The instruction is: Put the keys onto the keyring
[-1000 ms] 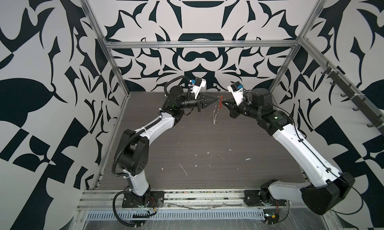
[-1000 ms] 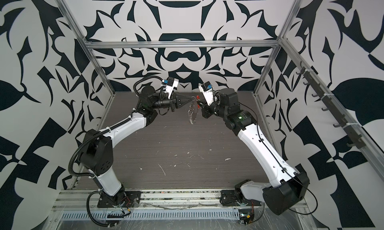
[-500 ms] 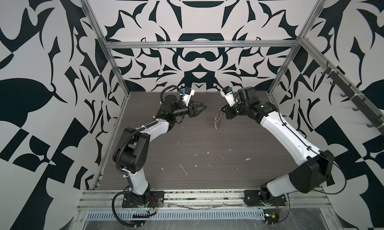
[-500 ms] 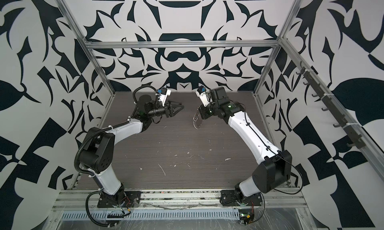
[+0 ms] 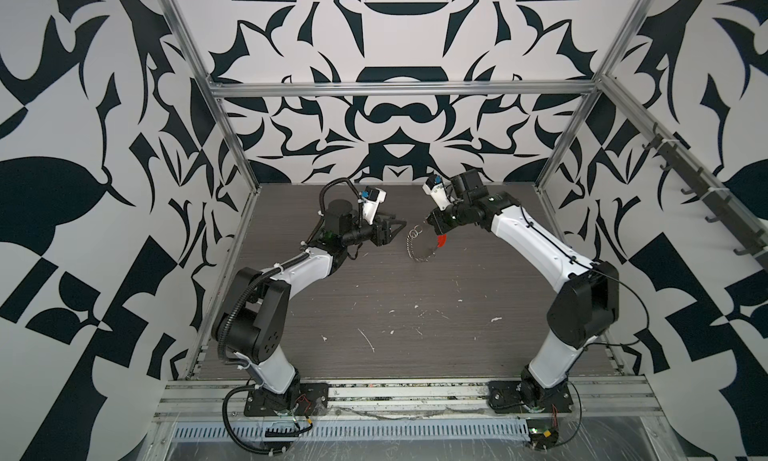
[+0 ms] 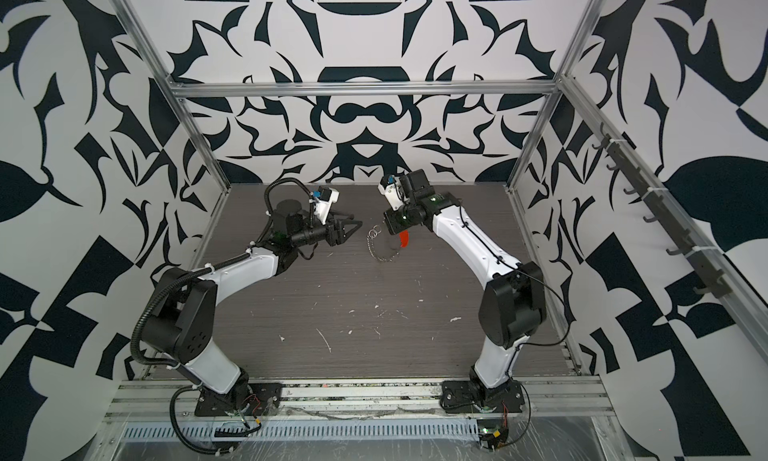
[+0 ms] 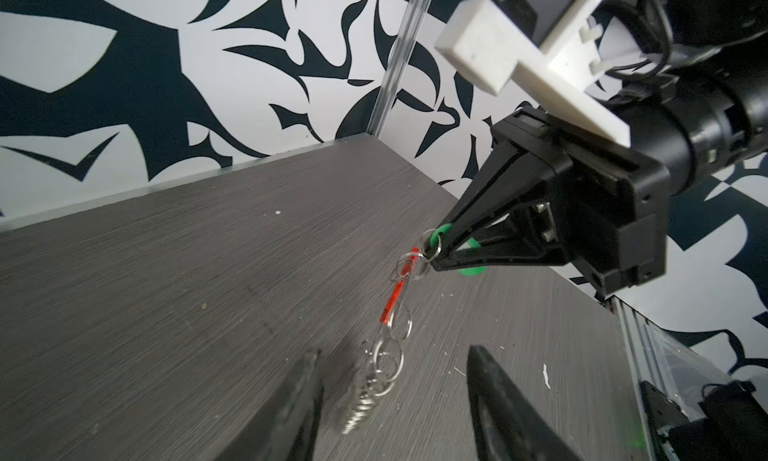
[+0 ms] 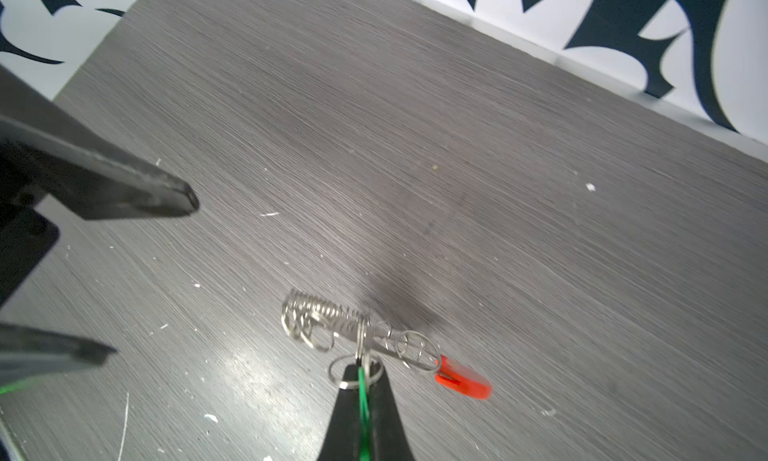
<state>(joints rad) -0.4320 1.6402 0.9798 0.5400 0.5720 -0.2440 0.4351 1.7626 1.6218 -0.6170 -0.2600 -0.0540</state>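
My right gripper comes down and back to the bare tabletop next and releases the keys, since the keyring (image 5: 417,247) already hangs from the tag's small silver ring.
My right gripper (image 8: 360,367) is shut on the keys, a thin green tag (image 8: 363,396) pinched edge-on between its fingers. That tag (image 7: 469,267) also shows behind the right gripper (image 7: 436,263) in the left wrist view. From the tag's small silver ring the keyring (image 5: 417,247) (image 6: 380,249) hangs down just over the table, its red segment (image 5: 443,240) (image 8: 463,382) beside the right fingers. My left gripper (image 5: 397,230) (image 7: 395,355) is open and empty, a short way left of the keyring (image 7: 390,346). Whether the lowest coils touch the table I cannot tell.
The grey wood-grain table (image 5: 374,296) carries small white specks and scratches. Patterned walls with aluminium frame posts (image 5: 232,147) close in the back and sides. A rail with hooks (image 5: 702,197) runs along the right wall.
The left gripper has opened, let go of the keyring and drawn back to the left. The right arm has folded back and carried the keys and keyring lower, toward the table.
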